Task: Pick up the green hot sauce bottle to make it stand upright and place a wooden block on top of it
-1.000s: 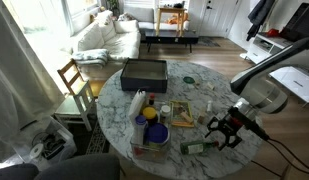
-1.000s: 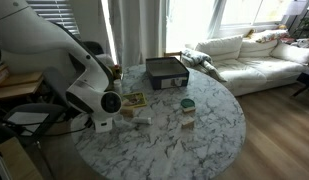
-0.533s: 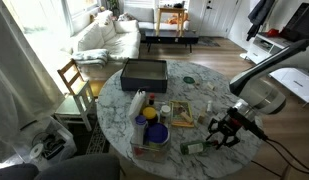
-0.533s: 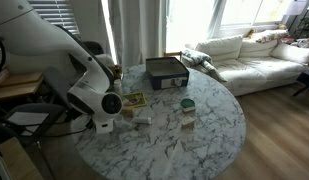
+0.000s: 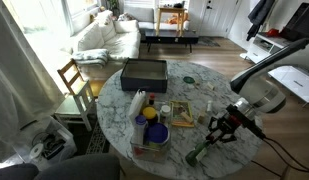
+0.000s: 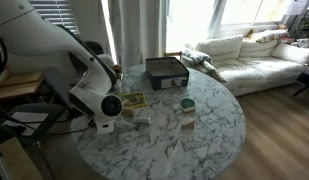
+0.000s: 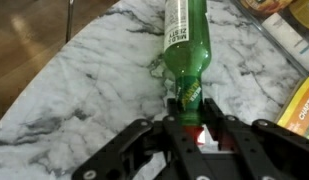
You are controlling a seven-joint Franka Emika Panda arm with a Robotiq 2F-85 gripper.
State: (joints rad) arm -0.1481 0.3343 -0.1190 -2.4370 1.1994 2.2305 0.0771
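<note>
Next I will raise my gripper and tilt it fingers-down, standing the bottle on the clear marble beside the yellow packet to release it there, because its body slants.
The green hot sauce bottle [image 7: 184,40] lies on the marble table [image 7: 84,90], its body pointing away from the wrist camera. My gripper [image 7: 191,108] is shut on its narrow neck end, one finger [image 7: 171,108] on each side. In an exterior view the bottle [image 5: 201,151] slants down from the gripper [image 5: 222,130] near the table's front edge. A small pale wooden block [image 6: 187,120] sits mid-table beside a green round lid [image 6: 187,104]. The arm's body [image 6: 84,85] hides the gripper and bottle in that exterior view.
A black box [image 5: 144,72] stands at the table's far side. A white bottle [image 5: 138,103], a blue bowl [image 5: 154,133] and packets crowd the middle. The table edge [image 5: 219,170] is close to the gripper. A wooden chair [image 5: 74,80] stands beside the table.
The jaws have shut on the bottle's neck. The bottle, lying flat before, now slants with its far end swung toward the table's front edge.
</note>
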